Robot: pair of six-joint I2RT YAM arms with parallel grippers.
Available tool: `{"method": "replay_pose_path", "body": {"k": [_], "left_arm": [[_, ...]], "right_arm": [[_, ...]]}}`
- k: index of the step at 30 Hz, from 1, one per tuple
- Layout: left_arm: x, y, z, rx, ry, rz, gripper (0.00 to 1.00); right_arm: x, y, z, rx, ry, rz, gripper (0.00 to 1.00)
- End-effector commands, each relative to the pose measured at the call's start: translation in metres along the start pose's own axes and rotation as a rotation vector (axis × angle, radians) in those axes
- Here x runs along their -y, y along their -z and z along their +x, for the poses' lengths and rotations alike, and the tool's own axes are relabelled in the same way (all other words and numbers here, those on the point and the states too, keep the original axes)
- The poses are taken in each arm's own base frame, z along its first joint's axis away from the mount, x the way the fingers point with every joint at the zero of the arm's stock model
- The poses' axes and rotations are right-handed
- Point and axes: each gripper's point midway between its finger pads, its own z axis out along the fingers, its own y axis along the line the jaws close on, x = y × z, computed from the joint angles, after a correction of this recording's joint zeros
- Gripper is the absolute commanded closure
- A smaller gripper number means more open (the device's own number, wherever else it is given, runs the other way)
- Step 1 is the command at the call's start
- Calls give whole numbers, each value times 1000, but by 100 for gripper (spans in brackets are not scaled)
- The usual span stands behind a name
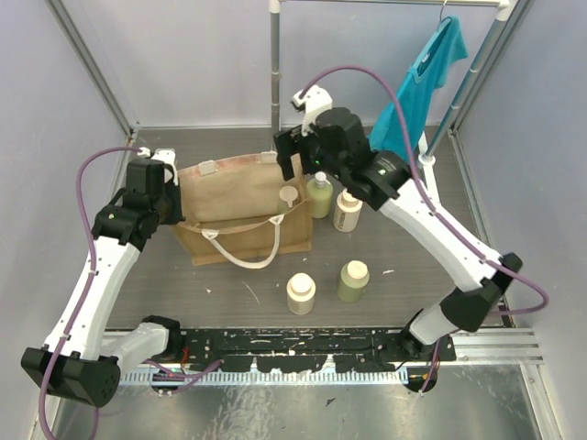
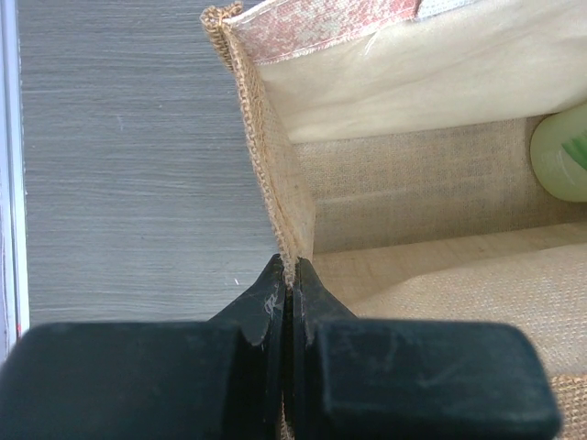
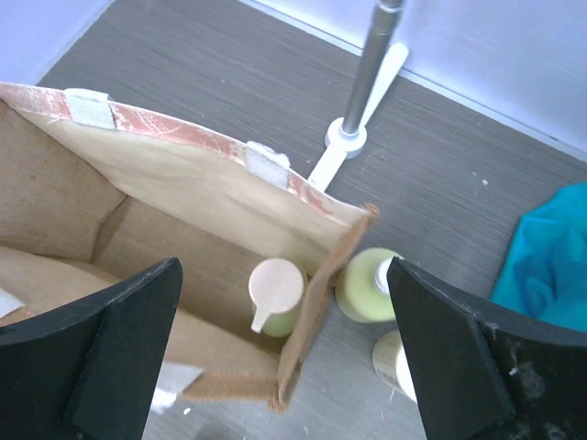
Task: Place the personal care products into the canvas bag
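My right gripper moves right in the top view next and lowers around the far cream bottle, still outside the bag [image 1: 240, 218], which stands below it there.
The tan canvas bag [image 1: 240, 218] stands open at mid-table. My left gripper [image 1: 176, 203] is shut on the rim at its left end [image 2: 292, 273]. A pale green pump bottle [image 1: 289, 196] stands inside the bag's right end, and it shows in both wrist views [image 3: 277, 293] [image 2: 561, 151]. My right gripper [image 1: 295, 163] hangs open above it, with nothing between the fingers [image 3: 284, 321]. Just outside the bag's right wall stand a green bottle [image 1: 319, 195] [image 3: 367, 286] and a cream bottle [image 1: 347, 211] [image 3: 394, 362]. Nearer the front stand a cream bottle [image 1: 301, 293] and a green bottle [image 1: 353, 280].
A teal shirt [image 1: 422, 82] hangs from a rail at the back right, also in the right wrist view [image 3: 550, 247]. A metal pole [image 1: 274, 64] stands behind the bag on a white base [image 3: 347, 137]. A white rope handle droops over the bag's front.
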Motion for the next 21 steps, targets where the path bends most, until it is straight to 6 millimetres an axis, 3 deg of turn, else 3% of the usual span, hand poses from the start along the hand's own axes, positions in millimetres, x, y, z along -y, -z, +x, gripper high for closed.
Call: {"method": "replay_pose_path", "body": {"k": [1, 6, 12, 17, 21], "left_arm": [[-1, 9, -18, 50, 13, -4, 92], [-1, 10, -18, 49, 7, -3, 92], [-1, 9, -18, 50, 3, -2, 92], [-1, 11, -18, 57, 9, 3, 92], [-3, 10, -17, 57, 4, -6, 92]], "right_arm": [[30, 49, -13, 21, -92, 117, 1], [55, 68, 46, -131, -158, 234, 2], [85, 59, 116, -272, -269, 302, 0], [106, 40, 143, -313, -271, 338, 0], [124, 24, 153, -345, -252, 358, 0]]}}
